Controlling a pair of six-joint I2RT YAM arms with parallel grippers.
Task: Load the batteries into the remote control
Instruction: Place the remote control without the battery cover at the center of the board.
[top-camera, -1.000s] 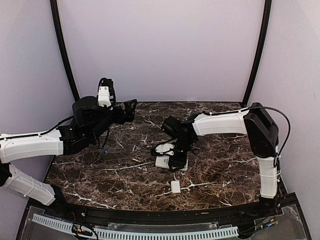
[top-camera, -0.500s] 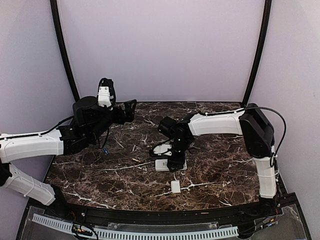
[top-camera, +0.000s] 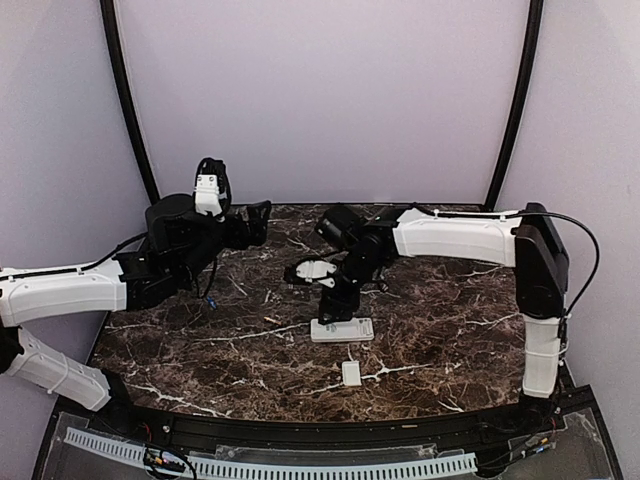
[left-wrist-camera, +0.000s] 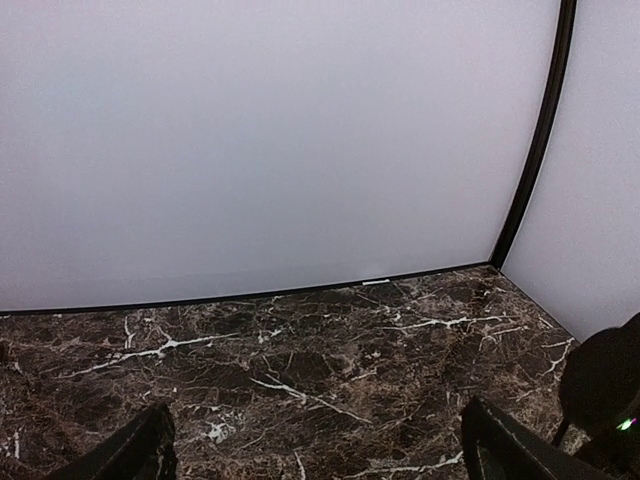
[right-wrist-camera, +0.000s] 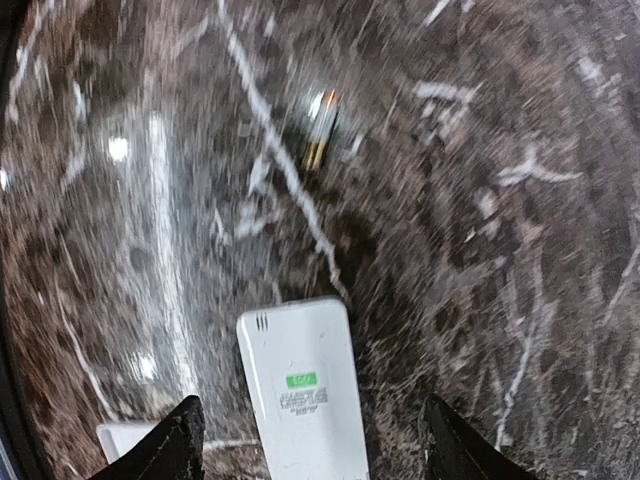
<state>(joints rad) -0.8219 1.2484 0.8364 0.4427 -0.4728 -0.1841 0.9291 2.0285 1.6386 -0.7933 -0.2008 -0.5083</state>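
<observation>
The silver and copper battery (top-camera: 272, 320) (right-wrist-camera: 322, 130) lies clear of the remote, so my right gripper moves to the left in the top view next, then down around it.
The remote control (top-camera: 343, 330) lies flat mid-table, back side up, showing a small green label in the right wrist view (right-wrist-camera: 300, 390). My right gripper (top-camera: 330, 306) hangs open just above its left end, and in its own view (right-wrist-camera: 318, 445) the fingers straddle the remote without touching it. A silver and copper battery (right-wrist-camera: 322, 130) lies on the marble beyond the remote, left of it in the top view (top-camera: 271, 320). A small bluish item (top-camera: 210, 298) under the left arm may be the other battery. My left gripper (top-camera: 257, 219) is open and empty, raised at back left (left-wrist-camera: 320, 458).
A small flat white cover (top-camera: 351, 374) lies in front of the remote and shows at the lower left of the right wrist view (right-wrist-camera: 125, 440). The marble table (top-camera: 440, 330) is walled by white panels at the back and sides. The right arm spans the back right.
My right gripper has lifted off the remote and swung up and back-left. The remote stays flat on the table. The left arm has not moved.
</observation>
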